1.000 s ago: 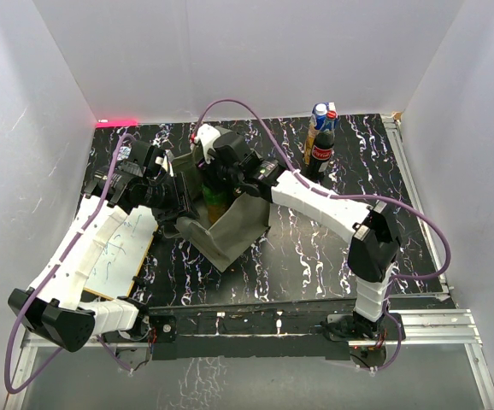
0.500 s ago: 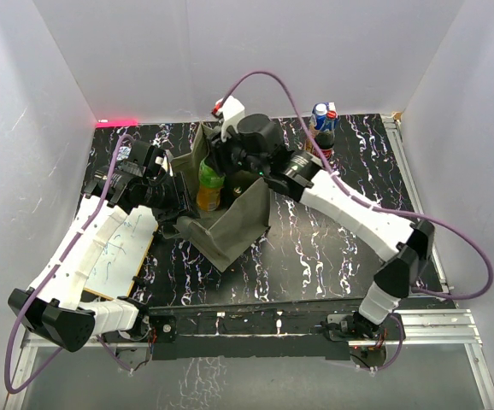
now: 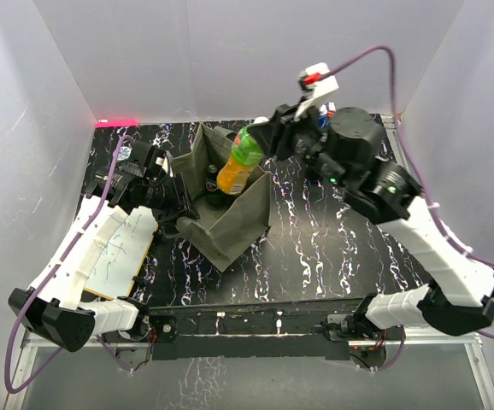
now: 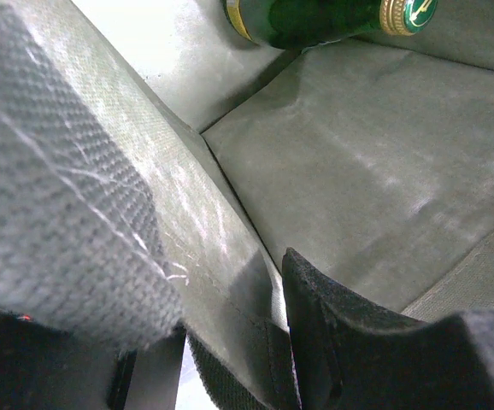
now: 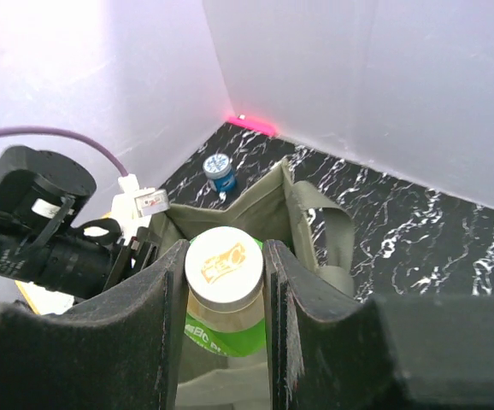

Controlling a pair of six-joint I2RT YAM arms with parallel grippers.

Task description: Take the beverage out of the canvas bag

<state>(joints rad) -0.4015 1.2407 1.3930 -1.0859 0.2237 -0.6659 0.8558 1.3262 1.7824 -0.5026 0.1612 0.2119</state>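
Note:
I need to swing my right gripper across to its right in the top view, lower it and release the orange drink. The bare tabletop by the cola bottle is there, to the right of the canvas bag.
The olive-grey canvas bag (image 3: pixel 230 218) stands open on the black marbled table. My right gripper (image 3: pixel 260 143) is shut on the neck of an orange drink bottle with a green label (image 3: pixel 237 162) and holds it tilted in the air above the bag's far right rim. In the right wrist view its white cap (image 5: pixel 224 266) sits between my fingers (image 5: pixel 277 290), with the bag (image 5: pixel 294 201) below. My left gripper (image 3: pixel 174 201) is shut on the bag's left wall (image 4: pixel 187 213). A dark green bottle (image 3: pixel 214 186) stays inside the bag and also shows in the left wrist view (image 4: pixel 315 19).
A cola bottle with a red cap and a blue carton with a white cap (image 3: pixel 324 115) stand at the back, behind my right arm. A small blue jar with a whitish lid (image 5: pixel 220 169) sits on the table left of the bag. A white board (image 3: pixel 119 256) lies at the left. White walls enclose the table.
My right gripper has lifted the orange bottle up out of the bag and moved it right and toward the back. The left gripper has kept its hold on the bag.

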